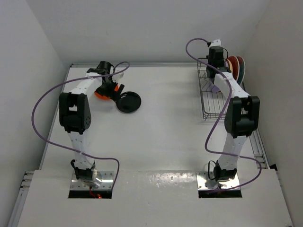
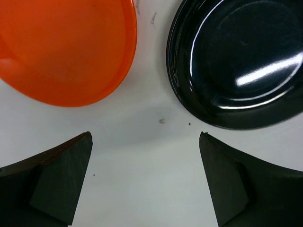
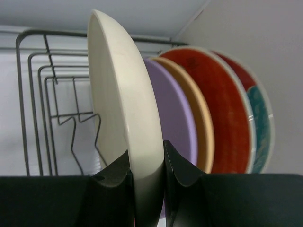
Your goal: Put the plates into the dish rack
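Observation:
Next, my left gripper will go sideways onto the black plate's rim facing the orange plate [image 2: 66, 47], as the black plate lies to its right in the top view.
My right gripper [image 3: 147, 161] is shut on the rim of the cream plate [image 3: 123, 94] and holds it upright on edge in the dish rack [image 3: 28, 94]. Behind it stand the lavender plate [image 3: 176, 118], the tan-yellow plate [image 3: 202, 123] and two red plates [image 3: 229, 109], the far one with teal pattern [image 3: 259, 127]. From above, the right gripper [image 1: 216, 64] is over the rack [image 1: 207, 101]. My left gripper [image 2: 146, 142] is open just above the table, between the small orange plate [image 2: 66, 47] and the glossy black plate [image 2: 236, 61], which lie flat at the back left [image 1: 129, 102].
The rack stands against the right wall [image 1: 274, 71], with bare wire slots [image 3: 75, 127] left of the cream plate. White walls close the table at the back and on both sides. Purple cables [image 1: 35, 109] loop off both arms.

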